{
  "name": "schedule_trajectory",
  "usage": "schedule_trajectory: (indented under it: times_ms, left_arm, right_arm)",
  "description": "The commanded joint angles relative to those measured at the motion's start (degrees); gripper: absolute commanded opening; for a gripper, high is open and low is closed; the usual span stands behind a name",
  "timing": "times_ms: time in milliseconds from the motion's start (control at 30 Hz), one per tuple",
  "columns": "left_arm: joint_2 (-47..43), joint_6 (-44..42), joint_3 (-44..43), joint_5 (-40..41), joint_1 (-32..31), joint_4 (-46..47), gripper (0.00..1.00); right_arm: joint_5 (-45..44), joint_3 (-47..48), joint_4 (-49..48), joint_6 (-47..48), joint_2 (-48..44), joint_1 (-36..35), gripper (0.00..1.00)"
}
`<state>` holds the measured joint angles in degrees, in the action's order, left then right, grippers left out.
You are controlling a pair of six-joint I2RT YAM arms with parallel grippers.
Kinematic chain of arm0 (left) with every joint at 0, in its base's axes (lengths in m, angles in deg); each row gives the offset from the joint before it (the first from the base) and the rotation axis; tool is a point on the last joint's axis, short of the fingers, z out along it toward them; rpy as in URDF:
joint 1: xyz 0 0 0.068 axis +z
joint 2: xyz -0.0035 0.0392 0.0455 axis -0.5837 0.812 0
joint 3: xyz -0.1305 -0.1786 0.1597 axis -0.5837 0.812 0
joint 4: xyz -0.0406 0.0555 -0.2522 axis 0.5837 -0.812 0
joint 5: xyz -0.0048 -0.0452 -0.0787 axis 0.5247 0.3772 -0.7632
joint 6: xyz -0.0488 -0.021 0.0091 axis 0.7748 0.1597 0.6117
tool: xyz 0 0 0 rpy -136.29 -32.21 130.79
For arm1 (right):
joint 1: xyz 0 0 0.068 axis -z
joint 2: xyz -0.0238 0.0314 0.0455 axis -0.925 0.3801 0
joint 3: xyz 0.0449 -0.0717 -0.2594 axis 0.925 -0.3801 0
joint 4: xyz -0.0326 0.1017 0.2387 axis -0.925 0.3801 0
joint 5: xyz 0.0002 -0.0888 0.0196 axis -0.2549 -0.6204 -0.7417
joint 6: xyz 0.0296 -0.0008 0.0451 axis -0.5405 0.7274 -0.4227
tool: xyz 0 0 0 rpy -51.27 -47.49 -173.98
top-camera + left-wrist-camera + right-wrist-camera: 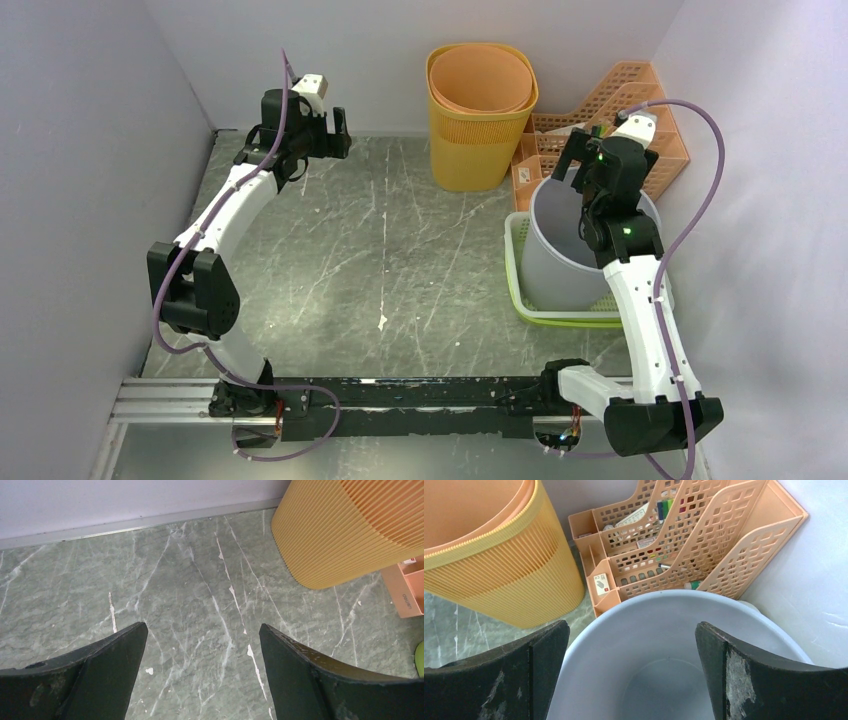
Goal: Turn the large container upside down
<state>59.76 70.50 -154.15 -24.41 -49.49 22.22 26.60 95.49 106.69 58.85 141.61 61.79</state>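
My right gripper moves down and to its left in the top view next to straddle the bucket's thin rim beside the marble. The bucket's rim lies that way below.
A large pale grey bucket [556, 252] stands upright, mouth up, in a shallow green tray [513, 262] at the right of the table. My right gripper [583, 180] hovers open just over the bucket's rim; in the right wrist view [631, 625] its fingers straddle the open mouth of the bucket [649, 607], touching nothing. The bucket's inside looks empty. My left gripper [343, 135] is open and empty, held above the table at the far left; in the left wrist view [203, 625] only bare marble shows between its fingers.
A tall ribbed orange bin [480, 110] stands at the back, left of the bucket; it also shows in the wrist views [345, 530] [489, 565]. An orange perforated file organizer [655, 110] [694, 535] sits in the back right corner. Walls close in on three sides.
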Motion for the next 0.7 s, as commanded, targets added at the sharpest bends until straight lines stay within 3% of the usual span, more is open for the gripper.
schedule_trajectory:
  times_ms: [0, 267, 667]
  left_arm:
    - [-0.97, 0.25, -1.31, -0.91, -0.55, 1.18, 0.95]
    - [-0.70, -0.03, -1.66, -0.42, -0.55, 0.55, 0.95]
    - [-1.61, 0.58, 1.72, 1.46, -0.55, 0.87, 0.95]
  right_arm:
    - [0.78, 0.13, 0.86, 0.46, -0.83, -0.32, 1.00]
    - [11.06, 1.90, 2.03, 9.03, -0.93, -0.28, 1.00]
    - [20.05, 9.60, 19.87, 3.25, -0.29, -0.50, 0.64]
